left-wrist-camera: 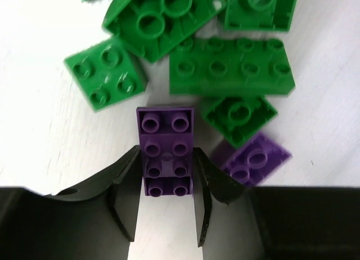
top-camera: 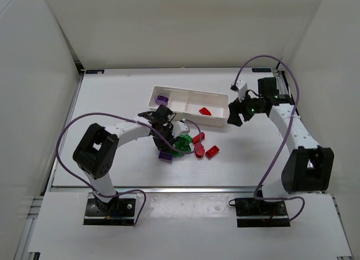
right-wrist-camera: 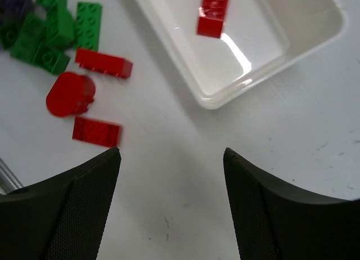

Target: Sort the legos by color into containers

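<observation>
My left gripper should next lift the long purple lego up and outward to the tray's end section [top-camera: 161, 99] and release it there, because a purple lego is already in there.
My left gripper [left-wrist-camera: 166, 153] is shut on one end of a long purple lego [left-wrist-camera: 166, 130] at the table surface, with its fingers [left-wrist-camera: 126, 181] flanking it. In the top view the left gripper [top-camera: 163, 143] sits at the lego pile. Several green legos [left-wrist-camera: 230, 66] lie just ahead, and a second purple lego [left-wrist-camera: 256, 158] is to the right. The white tray [top-camera: 185, 120] holds a purple lego [top-camera: 162, 98] in its left compartment and a red lego [top-camera: 205, 110] in its right. My right gripper [top-camera: 236, 115] is open and empty beside the tray's right end.
Three red legos [right-wrist-camera: 104, 63] [right-wrist-camera: 70, 94] [right-wrist-camera: 95, 130] lie on the table left of the right gripper [right-wrist-camera: 171, 152], next to green legos [right-wrist-camera: 87, 23]. The tray's corner [right-wrist-camera: 225, 99] is just ahead of it, with the red lego [right-wrist-camera: 214, 12] inside. White walls enclose the table.
</observation>
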Robot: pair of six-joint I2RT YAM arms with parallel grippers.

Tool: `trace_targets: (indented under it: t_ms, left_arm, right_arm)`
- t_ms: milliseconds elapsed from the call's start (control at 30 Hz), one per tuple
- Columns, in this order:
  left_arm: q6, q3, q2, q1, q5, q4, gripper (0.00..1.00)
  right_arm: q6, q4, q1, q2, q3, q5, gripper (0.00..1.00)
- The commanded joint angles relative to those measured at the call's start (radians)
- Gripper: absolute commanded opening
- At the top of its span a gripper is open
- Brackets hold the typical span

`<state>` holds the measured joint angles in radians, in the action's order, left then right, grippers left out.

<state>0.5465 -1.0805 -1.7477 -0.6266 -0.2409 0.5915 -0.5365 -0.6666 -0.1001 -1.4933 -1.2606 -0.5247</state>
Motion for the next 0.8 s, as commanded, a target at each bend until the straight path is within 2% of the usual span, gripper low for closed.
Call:
trace_targets:
  t_ms: [0,133,167,300,533,767]
  left_arm:
    - [0.007,-0.087,0.124,0.031,-0.015,0.069,0.2]
    - [-0.023,-0.24,0.177,0.076,-0.069,0.165,0.18]
    - [-0.054,-0.278,0.185,0.093,-0.116,0.18,0.18]
    - [-0.157,-0.512,0.154,0.133,-0.136,0.254,0.18]
    - [-0.284,-0.703,0.004,0.209,-0.098,0.269,0.2]
    - [-0.388,-0.926,-0.263,0.329,-0.141,0.35,0.2]
  right_arm:
    - [-0.298,-0.08,0.0,0.129,0.105,-0.178,0.78]
    - [-0.59,-0.237,-0.026,0.165,0.151,-0.251,0.78]
    - [-0.633,-0.261,-0.03,0.163,0.152,-0.268,0.78]
    - [-0.761,-0.298,-0.067,0.145,0.171,-0.259,0.79]
    - [-0.925,-0.168,-0.165,0.153,0.286,-0.143,0.81]
    - [-1.007,-0.034,-0.211,0.128,0.363,-0.066,0.82]
